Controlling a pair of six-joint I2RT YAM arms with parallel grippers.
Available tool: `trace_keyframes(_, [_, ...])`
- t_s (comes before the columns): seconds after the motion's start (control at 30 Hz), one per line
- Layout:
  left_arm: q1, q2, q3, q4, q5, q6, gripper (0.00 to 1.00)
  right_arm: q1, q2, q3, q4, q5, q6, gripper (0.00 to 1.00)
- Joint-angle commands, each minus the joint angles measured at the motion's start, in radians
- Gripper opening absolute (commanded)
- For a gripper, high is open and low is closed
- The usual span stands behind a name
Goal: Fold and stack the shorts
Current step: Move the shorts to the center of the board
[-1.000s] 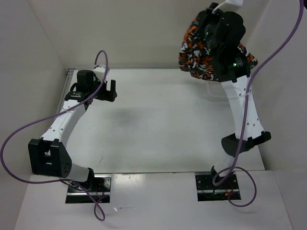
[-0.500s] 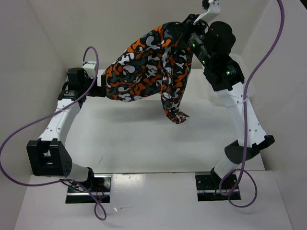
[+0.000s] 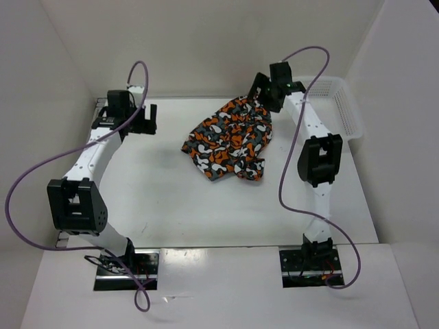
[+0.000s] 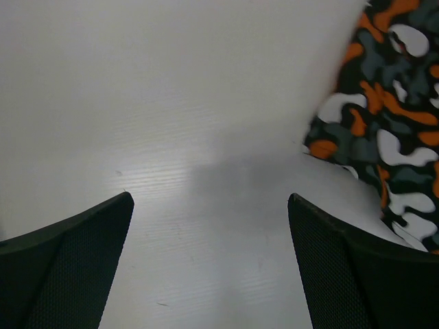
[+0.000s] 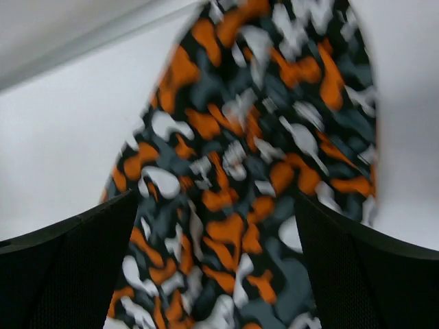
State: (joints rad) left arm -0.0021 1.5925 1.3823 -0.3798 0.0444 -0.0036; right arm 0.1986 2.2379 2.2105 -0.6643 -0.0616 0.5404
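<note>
The fold in the middle of the shorts is below and to the left in the top view. My right gripper should move that way next and lower its open fingers around it.
The shorts (image 3: pixel 231 139), in an orange, black, grey and white blotch print, lie crumpled in a loose heap on the white table, right of centre towards the back. My right gripper (image 3: pixel 259 94) hovers over their far right end with its jaws wide apart; in the right wrist view the shorts (image 5: pixel 240 178) fill the space below and between the fingers, with no cloth pinched. My left gripper (image 3: pixel 144 118) is open at the back left, above bare table (image 4: pixel 206 137). The shorts' left edge (image 4: pixel 384 123) shows at the right of the left wrist view.
A white mesh basket (image 3: pixel 337 108) stands at the back right, beside the right arm. White walls close in the table at the back and on both sides. The two arm bases sit at the near edge.
The right arm swung the shorts down from high at the back right and across the table, then opened its jaws and let them drop in a heap. The left gripper stayed open at the back left.
</note>
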Motion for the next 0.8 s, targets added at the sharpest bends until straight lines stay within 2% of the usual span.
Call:
trace_keyframes(0.0, [-0.079, -0.003, -0.02, -0.074, 0.067, 0.004, 1.0, 0.041, -0.28, -0.164, 0.028, 0.025, -0.068, 1.0])
trace_keyframes(0.1, [-0.15, 0.066, -0.032, -0.084, 0.077, 0.004, 1.0, 0.082, -0.379, -0.369, 0.071, 0.086, -0.115, 1.0])
trace_keyframes(0.23, [-0.191, 0.171, 0.003, -0.01, 0.115, 0.004, 1.0, 0.188, -0.33, -0.417, 0.071, 0.138, -0.134, 1.0])
trace_keyframes(0.43, [-0.213, 0.329, 0.077, 0.041, 0.118, 0.004, 1.0, 0.32, -0.143, -0.286, 0.132, 0.249, -0.165, 1.0])
trace_keyframes(0.53, [-0.222, 0.382, 0.067, 0.082, 0.075, 0.004, 1.0, 0.34, 0.012, -0.111, 0.056, 0.333, -0.165, 1.0])
trace_keyframes(0.6, [-0.222, 0.405, 0.057, 0.1, 0.066, 0.004, 0.94, 0.34, 0.112, -0.011, 0.017, 0.359, -0.165, 0.96])
trace_keyframes(0.67, [-0.222, 0.415, 0.057, 0.101, 0.066, 0.004, 0.83, 0.34, 0.164, 0.062, -0.004, 0.368, -0.165, 0.89])
trace_keyframes(0.77, [-0.222, 0.426, 0.047, 0.101, 0.066, 0.004, 0.7, 0.34, 0.207, 0.074, -0.026, 0.396, -0.142, 0.82])
